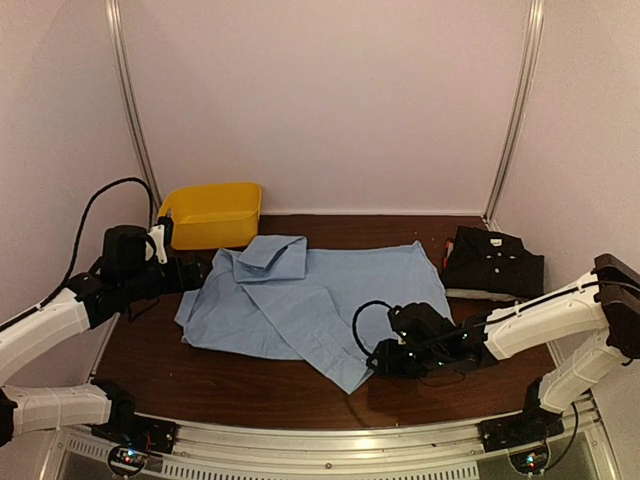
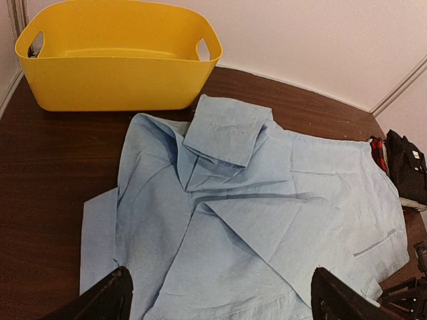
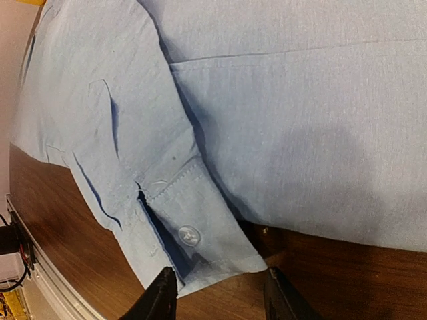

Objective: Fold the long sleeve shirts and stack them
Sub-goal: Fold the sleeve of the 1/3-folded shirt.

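My right gripper already has the end edge of the buttoned cuff between its open fingers, so next it will ease the short way onto that edge and close there.
A light blue long sleeve shirt (image 1: 300, 295) lies spread across the middle of the table. Its collar end is folded over and one sleeve is laid diagonally over the body (image 2: 253, 200). The sleeve's buttoned cuff (image 3: 200, 227) rests flat at the shirt's front edge. My right gripper (image 1: 375, 358) sits low right at that cuff, open (image 3: 220, 283), with the cuff's end just at its fingertips and nothing pinched. My left gripper (image 1: 200, 270) hovers wide open (image 2: 220, 280) above the shirt's left side. A black shirt (image 1: 492, 262) lies folded at the back right.
A yellow plastic bin (image 1: 212, 214) stands at the back left, close to the shirt's collar (image 2: 227, 130). A pale cloth edge (image 1: 468, 293) shows under the black shirt, and a bit of red cloth (image 2: 379, 152) beside it. Bare brown table (image 1: 230, 385) runs along the front.
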Motion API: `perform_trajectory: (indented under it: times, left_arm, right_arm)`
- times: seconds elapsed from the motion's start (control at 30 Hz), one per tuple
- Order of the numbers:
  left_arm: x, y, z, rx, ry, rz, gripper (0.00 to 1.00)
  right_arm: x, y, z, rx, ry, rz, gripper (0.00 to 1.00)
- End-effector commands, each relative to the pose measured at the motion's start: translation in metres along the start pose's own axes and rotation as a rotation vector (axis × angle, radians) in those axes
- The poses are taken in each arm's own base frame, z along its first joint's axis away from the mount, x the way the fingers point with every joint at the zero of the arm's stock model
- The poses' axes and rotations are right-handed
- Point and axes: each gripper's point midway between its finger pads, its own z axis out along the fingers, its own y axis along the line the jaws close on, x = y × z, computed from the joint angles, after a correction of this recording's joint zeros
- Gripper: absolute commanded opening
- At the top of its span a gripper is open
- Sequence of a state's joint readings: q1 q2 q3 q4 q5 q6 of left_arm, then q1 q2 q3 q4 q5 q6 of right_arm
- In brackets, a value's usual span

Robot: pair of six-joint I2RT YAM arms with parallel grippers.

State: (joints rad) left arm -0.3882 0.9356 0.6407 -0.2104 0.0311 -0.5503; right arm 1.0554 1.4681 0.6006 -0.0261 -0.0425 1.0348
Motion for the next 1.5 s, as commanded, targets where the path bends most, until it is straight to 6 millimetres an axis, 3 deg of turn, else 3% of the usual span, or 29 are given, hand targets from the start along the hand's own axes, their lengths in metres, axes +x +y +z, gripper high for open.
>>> perform_trajectory:
  times: [0.0,0.6,0.77,0.97,1.2,1.47]
  left_arm:
    - [-0.004,-0.006,-0.001,0.032,-0.027,-0.007,0.94]
    - [0.000,-0.005,0.000,0.037,-0.022,-0.016,0.95]
    - [0.001,-0.005,0.000,0.035,-0.020,-0.016,0.95]
    - [0.002,-0.004,0.002,0.036,-0.016,-0.018,0.95]
    - [0.003,-0.004,0.001,0.034,-0.017,-0.014,0.95]
    - [0.005,-0.003,0.001,0.034,-0.012,-0.014,0.96]
  right_arm:
    - [-0.001,-0.001,0.003,-0.013,-0.041,0.031,0.45]
    - [0.007,-0.018,0.018,-0.006,-0.087,0.038,0.41]
    - [0.005,-0.018,0.016,0.001,-0.108,0.024,0.32]
    - [-0.005,-0.017,-0.001,0.022,-0.146,-0.002,0.00]
    - [-0.027,-0.020,-0.034,0.138,-0.185,-0.085,0.00]
    - [-0.051,-0.044,-0.058,0.285,-0.139,-0.149,0.00]
